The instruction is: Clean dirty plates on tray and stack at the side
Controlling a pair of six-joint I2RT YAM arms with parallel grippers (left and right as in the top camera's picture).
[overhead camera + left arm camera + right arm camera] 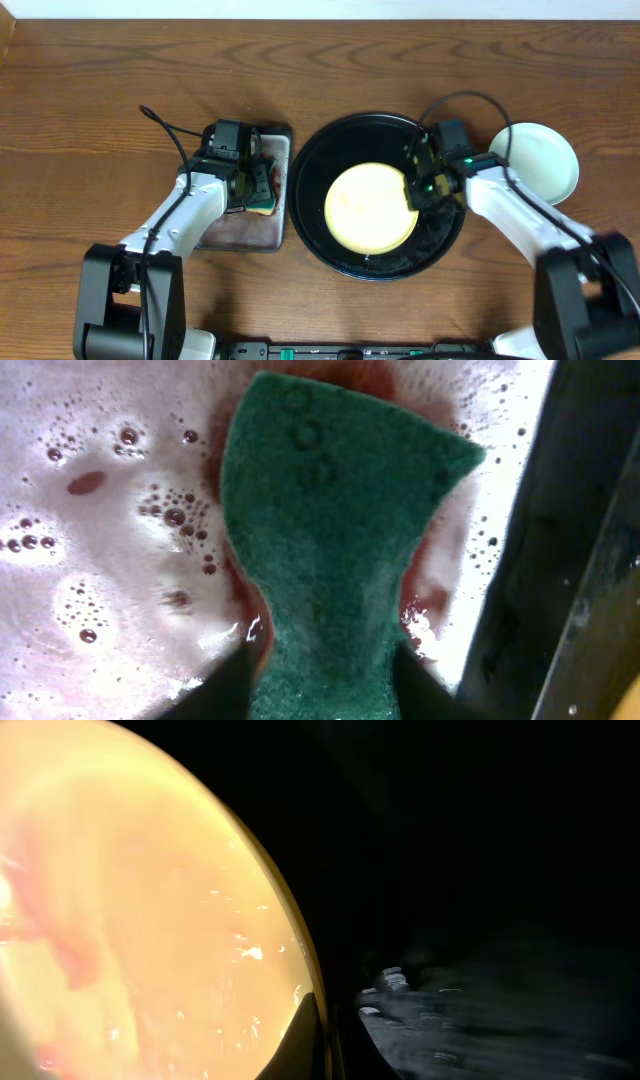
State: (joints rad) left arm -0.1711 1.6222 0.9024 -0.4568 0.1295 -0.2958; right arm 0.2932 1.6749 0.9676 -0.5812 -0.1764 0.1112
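My right gripper lifts the yellow plate [368,208] next, moves to the right in the overhead view and releases it atop the mint-green plate [535,160], already lying beside the tray.
A pale yellow plate [368,208] lies inside the round black tray [330,150]. Faint red smears show on it in the right wrist view [120,920]. My right gripper [414,190] is shut on this plate's right rim, one dark finger [305,1040] lying over the edge. A pale mint-green plate [535,160] rests on the table to the right of the tray. My left gripper [262,188] is over the grey metal tray [235,232], its fingers pinching a green sponge [330,530] that sits in pinkish soapy water.
The grey metal tray stands just left of the black tray, their rims nearly touching. Foam and water droplets [480,1020] lie on the black tray's floor beside the yellow plate. Bare wooden table [100,90] stretches behind and to the far left.
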